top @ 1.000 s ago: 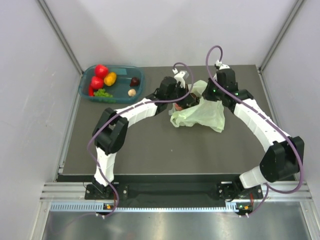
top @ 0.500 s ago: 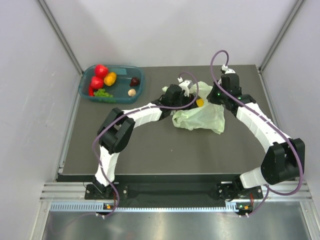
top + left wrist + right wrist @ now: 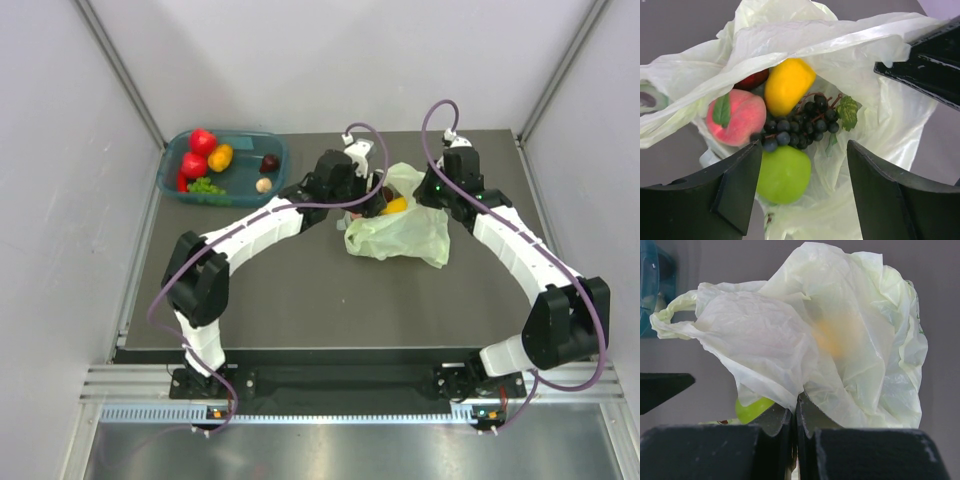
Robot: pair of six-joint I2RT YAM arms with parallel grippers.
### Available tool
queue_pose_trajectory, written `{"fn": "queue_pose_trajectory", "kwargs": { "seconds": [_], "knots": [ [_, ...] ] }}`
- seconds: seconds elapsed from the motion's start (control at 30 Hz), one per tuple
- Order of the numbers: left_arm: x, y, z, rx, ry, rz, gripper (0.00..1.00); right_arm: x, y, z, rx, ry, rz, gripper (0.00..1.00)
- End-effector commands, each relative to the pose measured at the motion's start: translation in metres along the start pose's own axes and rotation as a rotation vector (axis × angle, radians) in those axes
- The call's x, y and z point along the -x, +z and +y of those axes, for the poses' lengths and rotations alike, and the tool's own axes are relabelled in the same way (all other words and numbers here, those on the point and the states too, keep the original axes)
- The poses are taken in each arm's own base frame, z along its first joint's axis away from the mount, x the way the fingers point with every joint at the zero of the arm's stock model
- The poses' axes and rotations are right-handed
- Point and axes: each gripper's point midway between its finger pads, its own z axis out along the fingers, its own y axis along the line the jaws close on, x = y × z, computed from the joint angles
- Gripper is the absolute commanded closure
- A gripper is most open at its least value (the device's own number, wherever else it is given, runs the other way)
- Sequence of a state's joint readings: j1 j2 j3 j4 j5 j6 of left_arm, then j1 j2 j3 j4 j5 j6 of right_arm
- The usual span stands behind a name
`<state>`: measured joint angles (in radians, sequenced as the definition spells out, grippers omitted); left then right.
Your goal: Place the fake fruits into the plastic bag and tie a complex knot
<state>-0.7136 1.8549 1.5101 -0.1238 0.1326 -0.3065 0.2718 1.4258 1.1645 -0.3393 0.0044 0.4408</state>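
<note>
The left gripper should next move toward the basket, then go down onto the thin fold of the bag edge's loop that is still unheld.
The pale-green plastic bag (image 3: pixel 400 228) lies at the back middle of the table, its mouth held open. Inside it, in the left wrist view, lie a yellow fruit (image 3: pixel 788 85), a pink peach (image 3: pixel 735 117), a dark grape bunch (image 3: pixel 800 125), a green apple (image 3: pixel 784 174) and a red fruit (image 3: pixel 754 80). My left gripper (image 3: pixel 378 198) (image 3: pixel 805 150) hangs open just above them, holding nothing. My right gripper (image 3: pixel 425 190) (image 3: pixel 796 402) is shut on the bag's edge (image 3: pixel 805 340), lifting it. More fake fruits (image 3: pixel 203 140) lie in the basket.
A teal basket (image 3: pixel 278 150) stands at the back left. It holds red fruits, an orange one (image 3: pixel 221 157), a green one (image 3: pixel 206 186), a dark purple one (image 3: pixel 269 163) and a small beige one (image 3: pixel 263 185). Grey walls enclose the table on three sides.
My left gripper has gone from shut to open over the bag's mouth, and its arm's elbow has swung left. The right gripper keeps its grip on the bag's edge.
</note>
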Motion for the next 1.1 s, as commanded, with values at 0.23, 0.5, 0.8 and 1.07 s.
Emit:
{"fn": "queue_pose_trajectory", "kwargs": {
  "seconds": [0.23, 0.5, 0.8, 1.07],
  "knots": [
    [0.059, -0.071, 0.043, 0.129, 0.154, -0.092, 0.23, 0.024, -0.012, 0.012, 0.053, -0.003, -0.063, 1.0],
    [0.062, -0.071, 0.085, 0.03, 0.39, -0.034, 0.26, 0.028, -0.015, 0.013, 0.053, -0.006, -0.068, 1.0],
    [0.054, -0.039, 0.099, -0.046, 0.526, 0.076, 0.27, 0.033, -0.016, 0.015, 0.056, -0.007, -0.073, 1.0],
    [0.04, -0.013, 0.125, 0.0, 0.559, 0.153, 0.28, 0.036, -0.014, 0.017, 0.058, -0.009, -0.072, 1.0]
  ]
}}
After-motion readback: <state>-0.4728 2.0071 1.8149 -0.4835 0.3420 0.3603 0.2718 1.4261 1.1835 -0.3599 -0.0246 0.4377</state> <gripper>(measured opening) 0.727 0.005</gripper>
